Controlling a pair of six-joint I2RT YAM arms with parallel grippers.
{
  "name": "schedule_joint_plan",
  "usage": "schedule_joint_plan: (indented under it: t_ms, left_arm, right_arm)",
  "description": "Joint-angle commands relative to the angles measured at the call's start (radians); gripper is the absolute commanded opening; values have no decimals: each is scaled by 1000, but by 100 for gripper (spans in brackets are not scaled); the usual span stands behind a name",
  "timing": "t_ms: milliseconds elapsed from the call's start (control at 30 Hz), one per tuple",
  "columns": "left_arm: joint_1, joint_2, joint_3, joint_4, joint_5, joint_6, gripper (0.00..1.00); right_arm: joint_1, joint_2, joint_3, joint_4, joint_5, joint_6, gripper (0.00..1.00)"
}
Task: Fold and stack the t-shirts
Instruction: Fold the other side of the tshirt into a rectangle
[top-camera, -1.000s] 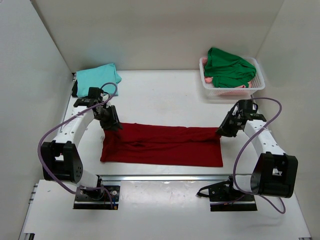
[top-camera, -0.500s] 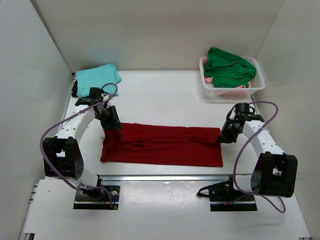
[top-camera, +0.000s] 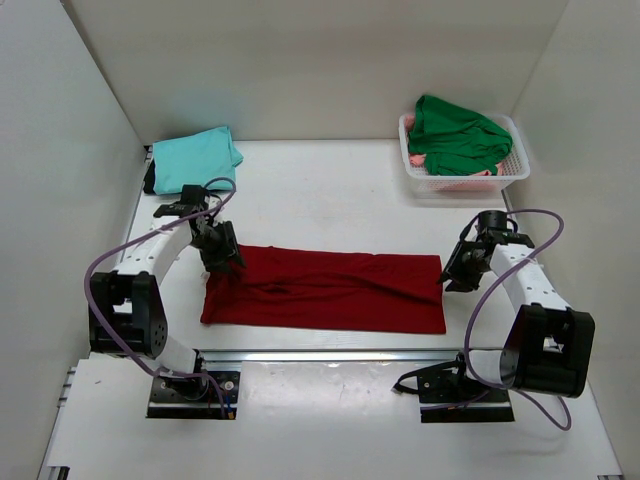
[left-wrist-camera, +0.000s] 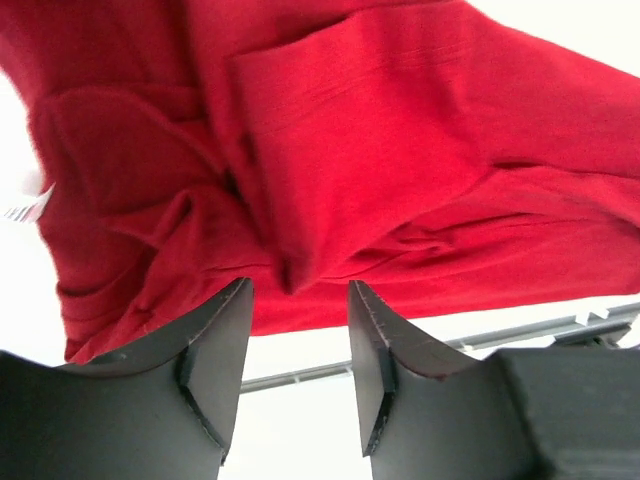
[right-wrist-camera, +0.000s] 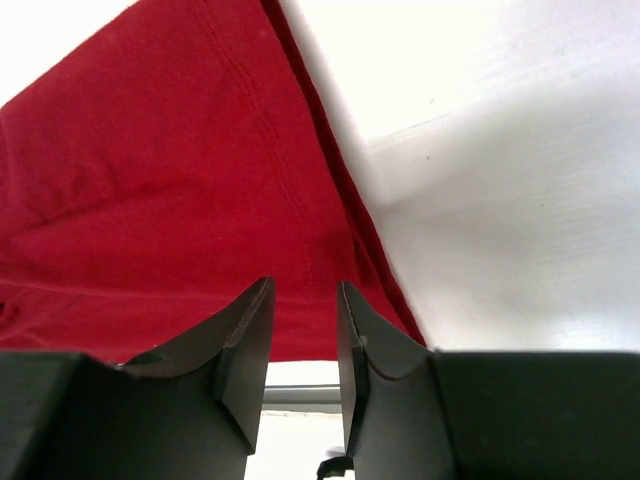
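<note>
My left gripper is open, and the red shirt's fold ends in a point between its fingers. It will go down onto that end (top-camera: 243, 290) (left-wrist-camera: 291, 284) next and close on it.
The dark red t-shirt (top-camera: 325, 290) lies flat as a long folded band across the middle of the table. My left gripper (top-camera: 224, 266) hovers over its far left corner, and in the left wrist view that gripper (left-wrist-camera: 298, 300) is open with only rumpled red cloth (left-wrist-camera: 340, 150) beyond the tips. Off the far right corner sits my right gripper (top-camera: 451, 277); its wrist view shows the gripper (right-wrist-camera: 305, 295) open and empty just above the shirt's hem (right-wrist-camera: 300, 180). A light teal t-shirt (top-camera: 196, 156) lies folded at the back left. The bright green t-shirt (top-camera: 455, 133) is heaped in the basket.
The white lattice basket (top-camera: 511, 172) stands at the back right by the wall, with some pink cloth under the green shirt. White walls close in the left, back and right. A metal rail (top-camera: 330, 354) runs along the table just nearer than the red shirt.
Both grippers have opened and let go of the red shirt's far corners. The right gripper has slid a little to the right and nearer; the left has come slightly nearer too.
</note>
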Motion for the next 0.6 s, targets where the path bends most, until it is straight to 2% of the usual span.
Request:
schedule_joint_plan:
  t_ms: [0,367,500,567]
  left_arm:
    - [4,-4,-29,8,-53,14,55]
    - [-21,46,-51,74,-40,-32,59]
    - [-41,62,-51,102,-29,-47,49]
    - [-42,69,-56,108,-23,-53,39]
  right_arm:
    - [13,4,-9,33,-22,-6,29]
    - [68,2,-24,-7,11,2,35]
    - [76,-16,-46,-27,27,10,34]
    - [79,-23,-66,-43,52,16,34]
